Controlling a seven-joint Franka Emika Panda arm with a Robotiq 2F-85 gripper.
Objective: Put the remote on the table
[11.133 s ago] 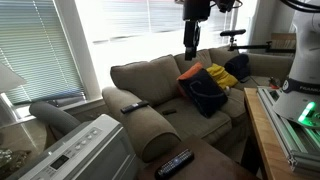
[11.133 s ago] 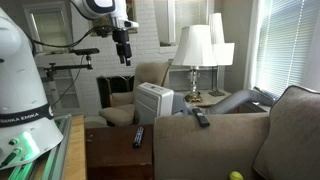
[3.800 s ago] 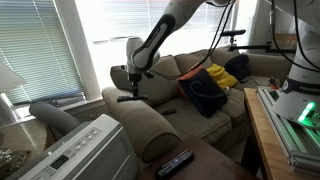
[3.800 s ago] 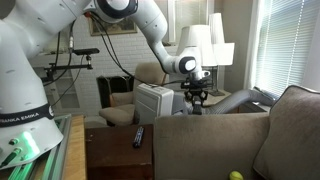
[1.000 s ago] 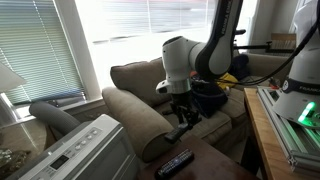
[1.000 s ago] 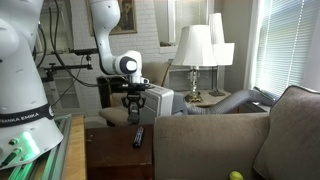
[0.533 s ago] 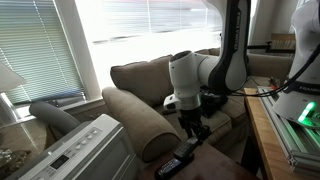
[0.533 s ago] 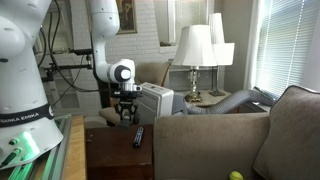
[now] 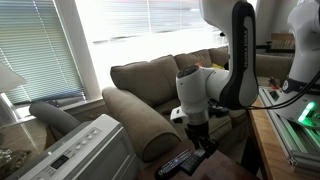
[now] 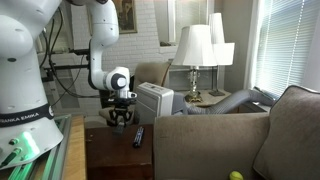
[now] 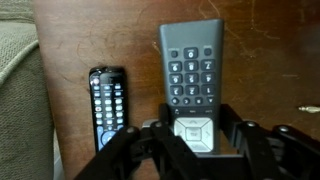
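Note:
My gripper should next go down and a little outward to the bare tabletop (image 11: 146,108) beside the black remote, as that spot is lower and farther out, and let go of the grey remote (image 11: 192,72) there.
In the wrist view a dark grey remote (image 11: 192,72) with rows of dark keys lies lengthwise between the jaws of my gripper (image 11: 198,130), which is shut on its lower end. It hangs over the dark brown wooden table (image 11: 275,60); I cannot tell whether it touches the top. In both exterior views the gripper (image 9: 201,141) (image 10: 120,117) points straight down, low over the table (image 9: 232,170) (image 10: 108,158), and in the first much of the remote shows below it.
A longer black remote (image 11: 108,106) (image 9: 175,163) (image 10: 138,137) with shiny buttons lies on the table just beside the held one. The sofa armrest (image 9: 135,120) borders the table. A white air conditioner (image 9: 80,150) and a tan bench (image 9: 262,135) flank it.
The arm has moved from the sofa armrest out over the table and come down, carrying the remote. The gripper has closed.

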